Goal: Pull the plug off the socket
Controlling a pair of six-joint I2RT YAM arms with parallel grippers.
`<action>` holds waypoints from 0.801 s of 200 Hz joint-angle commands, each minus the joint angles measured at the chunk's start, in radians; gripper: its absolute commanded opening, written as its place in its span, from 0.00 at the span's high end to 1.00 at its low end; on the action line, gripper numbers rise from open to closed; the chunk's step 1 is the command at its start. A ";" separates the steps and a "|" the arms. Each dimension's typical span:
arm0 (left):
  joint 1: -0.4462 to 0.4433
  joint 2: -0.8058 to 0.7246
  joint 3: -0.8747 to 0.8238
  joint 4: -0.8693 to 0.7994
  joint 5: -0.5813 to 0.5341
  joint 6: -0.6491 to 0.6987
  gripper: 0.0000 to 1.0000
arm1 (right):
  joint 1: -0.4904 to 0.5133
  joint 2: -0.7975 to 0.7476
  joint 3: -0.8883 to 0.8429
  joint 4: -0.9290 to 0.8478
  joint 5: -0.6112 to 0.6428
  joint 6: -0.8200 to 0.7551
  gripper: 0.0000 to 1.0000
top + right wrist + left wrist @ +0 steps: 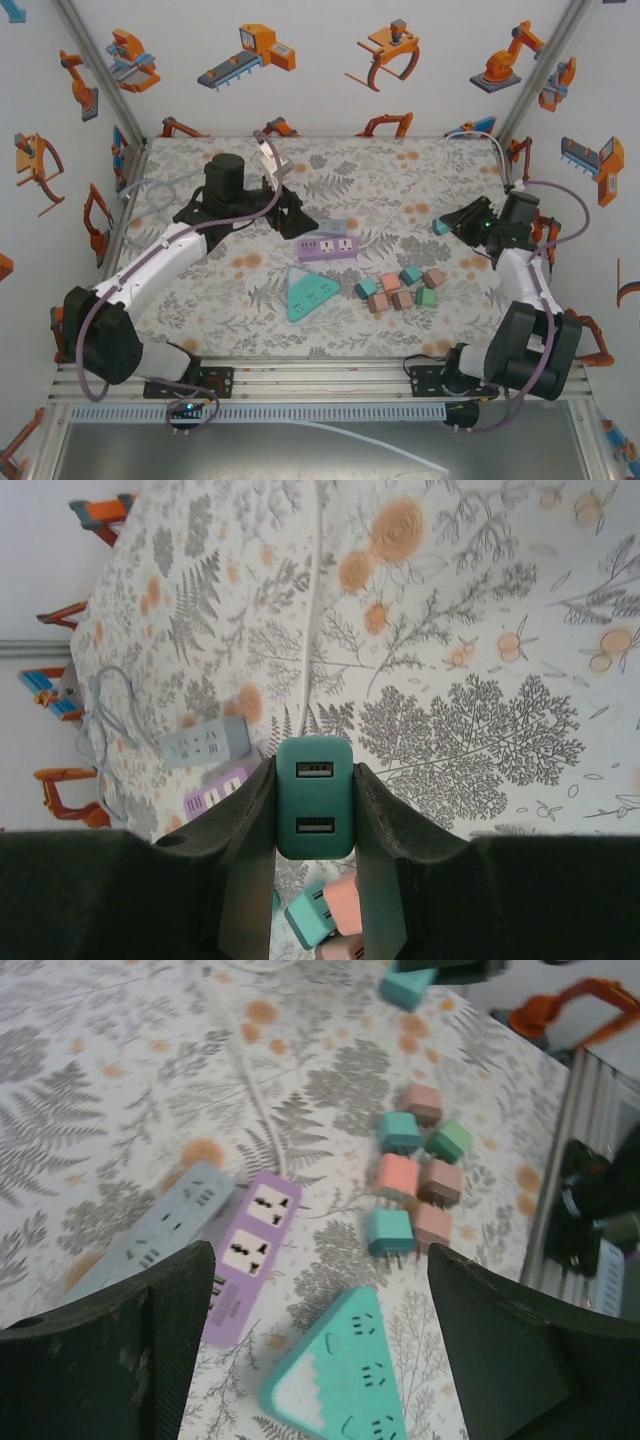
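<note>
Loose plugs lie together at the far edge of the plug cluster, so my right gripper will next move down and back to there and let go of the teal plug [314, 797].
My right gripper [314, 805] is shut on a teal plug [314, 797] with two USB ports and holds it above the table at the right [440, 227]. The same plug shows at the top of the left wrist view [407, 987]. A purple socket strip [328, 247] lies mid-table with nothing plugged into it [250, 1255]. My left gripper [320, 1275] hangs open above the table, with the purple strip and a teal triangular socket [340, 1380] below it and nothing between its fingers. In the top view the left gripper [300, 215] is just left of the strip.
A grey-blue socket strip [335, 226] lies behind the purple one. Several loose plugs [400, 288] in teal, pink, brown and green are clustered right of centre. A white cord [255, 1100] runs toward the far edge. Metal frame posts and walls enclose the table.
</note>
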 commanded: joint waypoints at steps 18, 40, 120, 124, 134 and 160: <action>-0.056 -0.068 -0.034 -0.078 0.150 0.186 0.14 | 0.001 0.077 -0.103 0.161 -0.088 0.014 0.90; -0.061 -0.070 -0.042 -0.075 0.165 0.204 0.07 | 0.003 0.119 -0.145 0.186 -0.116 0.005 0.89; -0.072 -0.030 -0.028 -0.056 0.118 0.194 0.03 | 0.031 0.180 -0.178 0.099 -0.065 -0.115 0.71; -0.071 -0.030 -0.028 -0.058 0.104 0.194 0.03 | 0.035 0.179 -0.176 0.087 -0.059 -0.124 0.70; -0.072 -0.030 -0.027 -0.068 0.064 0.194 0.03 | 0.040 0.176 -0.167 0.058 -0.038 -0.146 0.68; -0.073 -0.039 -0.032 -0.085 -0.039 0.194 0.03 | 0.044 0.161 -0.159 0.008 0.015 -0.177 0.63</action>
